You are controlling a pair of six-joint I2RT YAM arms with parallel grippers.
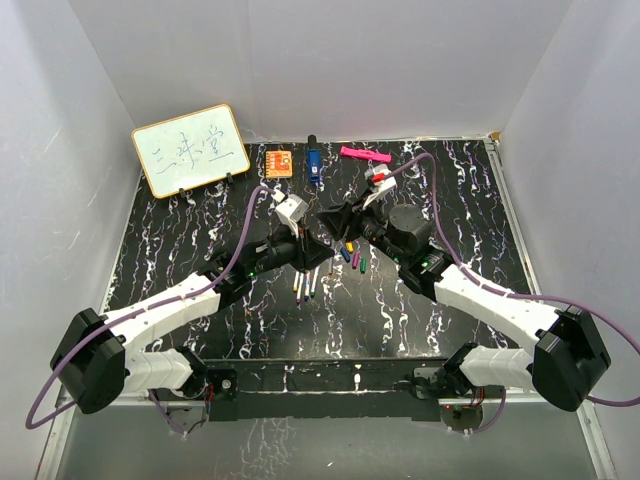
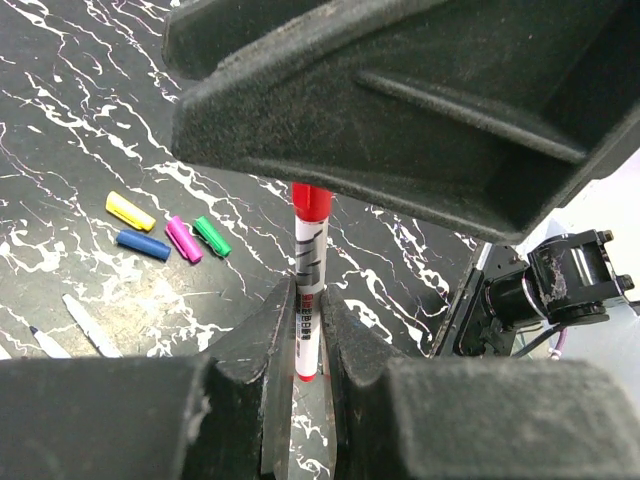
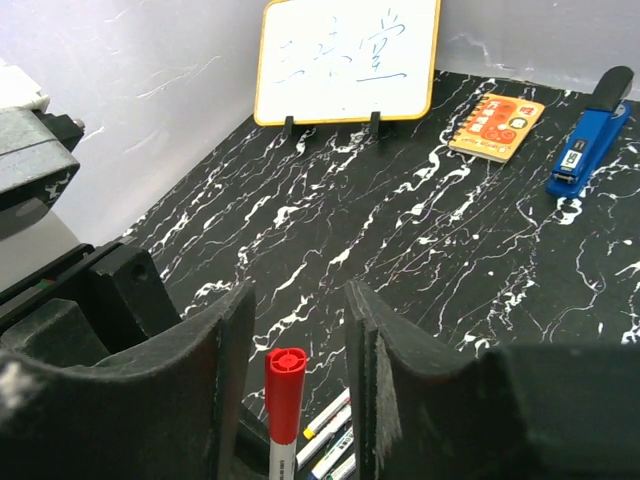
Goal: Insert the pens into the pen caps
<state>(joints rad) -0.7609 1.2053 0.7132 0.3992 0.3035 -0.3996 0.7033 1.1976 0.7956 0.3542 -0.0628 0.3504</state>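
Note:
My left gripper swings to its left in the top view next, lowers and releases the capped pen. Pen-free tabletop before the whiteboard lies below on that side.
My left gripper is shut on a white-barrelled pen that wears the red cap. The two grippers meet above mid-table, left and right. My right gripper is open, with the red cap between its jaws, nearer the left one. The yellow cap, blue cap, purple cap and green cap lie loose on the table. Several uncapped pens lie below the grippers; they also show in the right wrist view.
A small whiteboard stands at the back left. An orange spiral notebook, a chunky blue object and a pink marker lie along the back edge. White walls close in the black marbled table.

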